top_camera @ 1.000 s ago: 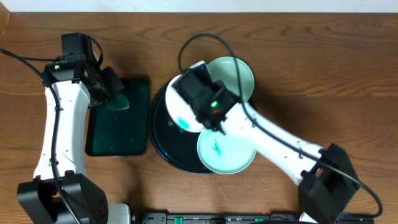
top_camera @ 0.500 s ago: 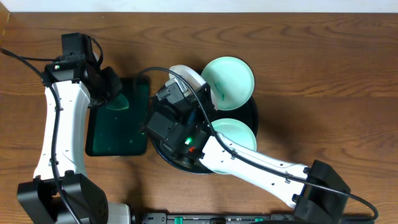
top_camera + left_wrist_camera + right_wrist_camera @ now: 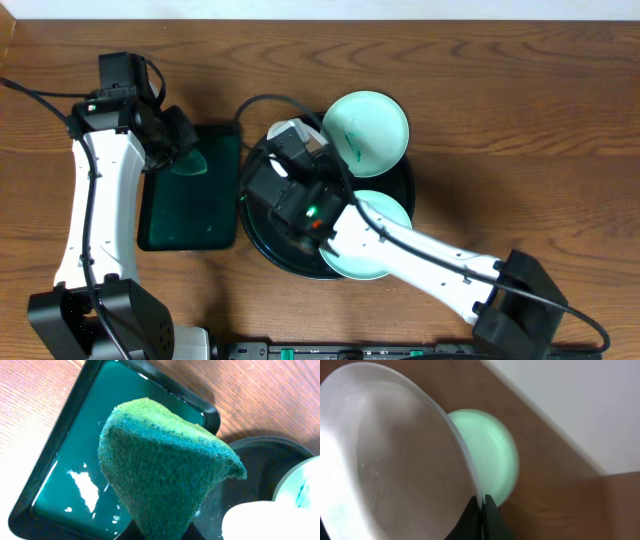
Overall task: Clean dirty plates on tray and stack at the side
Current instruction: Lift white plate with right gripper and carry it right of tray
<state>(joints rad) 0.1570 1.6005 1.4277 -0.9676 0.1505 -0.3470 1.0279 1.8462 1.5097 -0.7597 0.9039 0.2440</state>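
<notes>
My right gripper will go to the right in the overhead view and down, releasing the rim of the white plate on the tabletop beside the black tray, since it's bare there.
The black tray (image 3: 258, 232) holds two turquoise plates. The back one (image 3: 372, 122) has a green smear. The front one (image 3: 378, 222) is partly under my right arm. My right gripper (image 3: 300, 155) is shut on the rim of the white plate (image 3: 288, 130) and holds it tilted on edge above the tray's left part. In the right wrist view the jaws (image 3: 481, 505) pinch the white plate's rim (image 3: 395, 460), with a turquoise plate (image 3: 490, 450) behind. My left gripper (image 3: 183, 148) is shut on a green sponge (image 3: 165, 470) above the green tray.
A rectangular dark-green tray (image 3: 190, 210) with wet glints lies left of the black tray; it also shows in the left wrist view (image 3: 75, 475). Bare wood tabletop (image 3: 520, 110) lies to the right and behind. A cable loops above the right gripper.
My right arm swung the white plate from over the tray's left part toward its back and tipped it more on edge. The left arm and sponge have not moved.
</notes>
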